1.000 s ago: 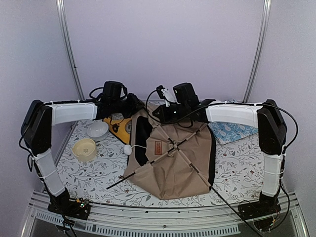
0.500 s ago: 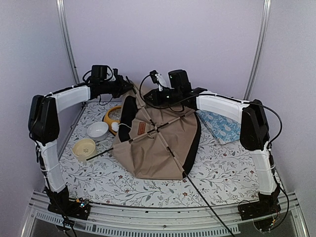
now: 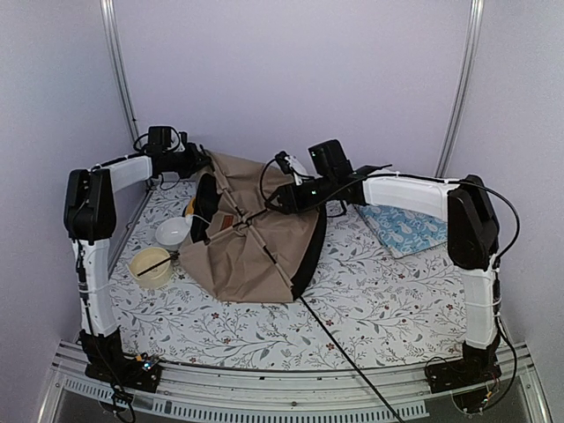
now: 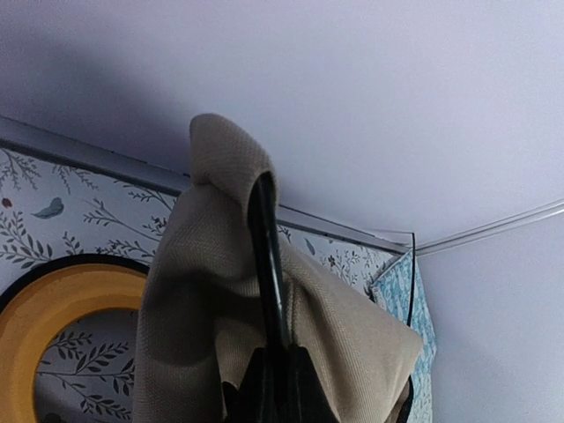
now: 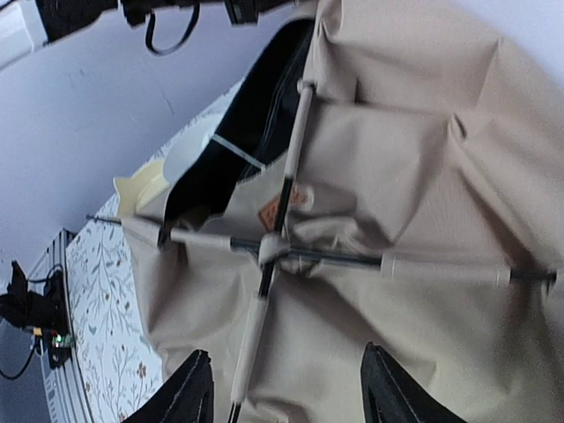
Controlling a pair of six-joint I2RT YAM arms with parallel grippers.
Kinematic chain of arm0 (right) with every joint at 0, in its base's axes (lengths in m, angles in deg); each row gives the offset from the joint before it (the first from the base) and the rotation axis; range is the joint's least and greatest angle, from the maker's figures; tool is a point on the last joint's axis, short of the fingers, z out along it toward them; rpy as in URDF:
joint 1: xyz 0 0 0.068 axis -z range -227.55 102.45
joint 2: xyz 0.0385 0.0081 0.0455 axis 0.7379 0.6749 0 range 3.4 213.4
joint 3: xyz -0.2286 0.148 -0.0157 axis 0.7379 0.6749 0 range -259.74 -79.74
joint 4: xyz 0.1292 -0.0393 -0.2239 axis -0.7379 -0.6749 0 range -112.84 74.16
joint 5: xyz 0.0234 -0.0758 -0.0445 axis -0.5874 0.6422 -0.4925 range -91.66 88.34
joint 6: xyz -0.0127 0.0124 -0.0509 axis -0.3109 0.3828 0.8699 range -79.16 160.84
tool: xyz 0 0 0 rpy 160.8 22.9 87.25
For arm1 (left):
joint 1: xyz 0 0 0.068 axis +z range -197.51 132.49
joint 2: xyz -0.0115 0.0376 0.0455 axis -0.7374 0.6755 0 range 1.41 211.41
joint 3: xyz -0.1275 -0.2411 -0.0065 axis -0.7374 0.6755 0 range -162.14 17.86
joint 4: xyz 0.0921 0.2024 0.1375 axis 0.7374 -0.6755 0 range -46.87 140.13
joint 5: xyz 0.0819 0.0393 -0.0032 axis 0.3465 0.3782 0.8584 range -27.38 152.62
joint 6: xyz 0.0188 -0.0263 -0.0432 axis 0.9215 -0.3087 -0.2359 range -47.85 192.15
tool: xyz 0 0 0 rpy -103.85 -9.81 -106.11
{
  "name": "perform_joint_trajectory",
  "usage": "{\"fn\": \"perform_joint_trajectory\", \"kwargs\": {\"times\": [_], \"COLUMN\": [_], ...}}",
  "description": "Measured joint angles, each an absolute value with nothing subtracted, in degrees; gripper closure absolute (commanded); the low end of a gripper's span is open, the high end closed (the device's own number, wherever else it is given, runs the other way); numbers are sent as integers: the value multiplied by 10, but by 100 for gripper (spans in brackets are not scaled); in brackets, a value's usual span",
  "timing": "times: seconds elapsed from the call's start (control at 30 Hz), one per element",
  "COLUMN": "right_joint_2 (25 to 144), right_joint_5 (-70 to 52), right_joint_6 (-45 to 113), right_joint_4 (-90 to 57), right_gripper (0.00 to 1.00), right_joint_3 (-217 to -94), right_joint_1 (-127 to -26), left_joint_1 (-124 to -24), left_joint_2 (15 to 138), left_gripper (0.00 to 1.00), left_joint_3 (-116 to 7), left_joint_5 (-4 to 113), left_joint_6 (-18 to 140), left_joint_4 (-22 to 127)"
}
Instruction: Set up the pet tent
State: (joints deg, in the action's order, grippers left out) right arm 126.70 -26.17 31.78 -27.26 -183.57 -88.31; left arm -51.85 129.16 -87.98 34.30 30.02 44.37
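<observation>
I will next move my right gripper's open fingers back and down onto the long pole, which sticks out bare by the table's front edge.
The pet tent is a tan canvas heap with black crossing poles, tilted up at the back left of the table. My left gripper is at its rear top corner. In the left wrist view that gripper is shut on a black pole wrapped in tan fabric. My right gripper hovers over the tent's upper right side. In the right wrist view it is open, with canvas and a sleeved pole seen between the fingers. The pole crossing and a brown label patch lie just beyond it.
A white bowl and a cream bowl sit left of the tent. A yellow feeder lies partly hidden under its left edge. The blue patterned cushion is at the back right. One long pole reaches past the table's front edge.
The left arm has swung the tent toward the back left and tipped it up. The right gripper has opened and let go of the tent; the left one stays shut on its pole.
</observation>
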Motion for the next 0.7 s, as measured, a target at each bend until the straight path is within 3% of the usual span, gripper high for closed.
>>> {"fn": "perform_joint_trajectory", "kwargs": {"times": [0.4, 0.7], "right_joint_2": [1026, 919], "right_joint_5": [-250, -254], "right_joint_6": [288, 207], "right_joint_4": [-275, -299], "right_gripper": [36, 36], "right_joint_3": [-1465, -1279], "right_joint_1": [-968, -1068], "left_joint_1": [-513, -506], "left_joint_2": [1386, 1407], "left_gripper": [100, 100], "left_joint_3": [-1090, -1106], "left_joint_5": [317, 309], "left_joint_6": [346, 348], "left_joint_4": [367, 359]}}
